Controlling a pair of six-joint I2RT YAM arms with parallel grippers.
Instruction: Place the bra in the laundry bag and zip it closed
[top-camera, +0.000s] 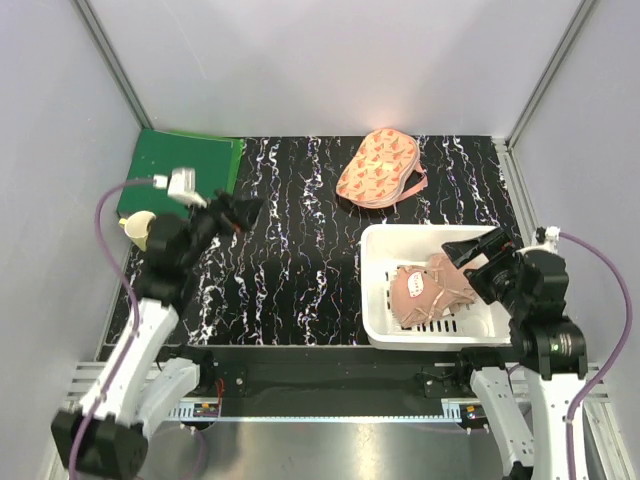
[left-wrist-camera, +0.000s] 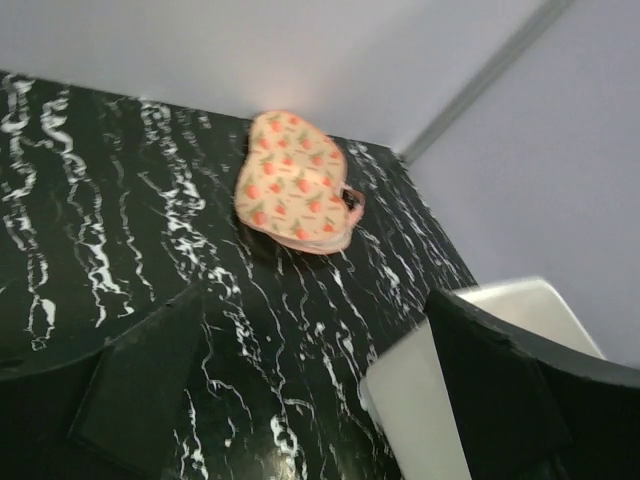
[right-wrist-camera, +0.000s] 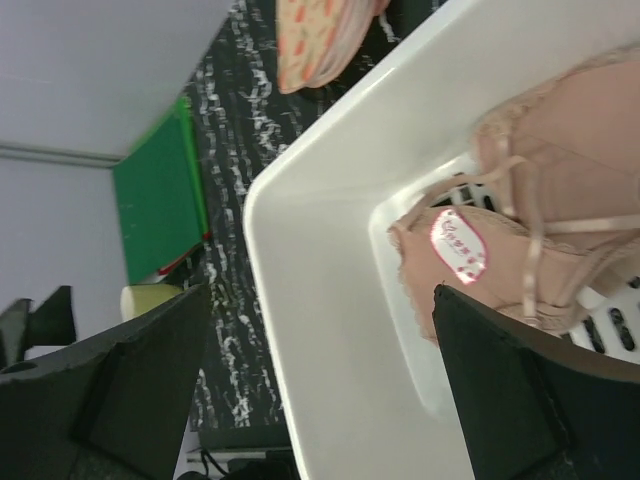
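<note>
My left gripper moves down and across toward the laundry bag (top-camera: 378, 168) next, turning onto the corner of the laundry bag's near rim. That corner juts out toward my open fingers.
The dusty-pink bra (top-camera: 428, 290) lies crumpled in the white plastic basket (top-camera: 385, 312) at the right; it also shows in the right wrist view (right-wrist-camera: 540, 240) with a white label on one cup. The peach laundry bag (top-camera: 378, 168) with red-orange prints lies closed at the back of the table, and shows in the left wrist view (left-wrist-camera: 293, 182). My right gripper (top-camera: 470, 252) is open, above the basket beside the bra, holding nothing. My left gripper (top-camera: 243, 212) is open and empty above the left of the table, well left of the bag.
A green board (top-camera: 182, 172) lies at the back left corner. A pale yellow object (top-camera: 137, 226) sits by the left arm. The table (top-camera: 290, 260) is black marble-patterned. Grey walls enclose the back and sides.
</note>
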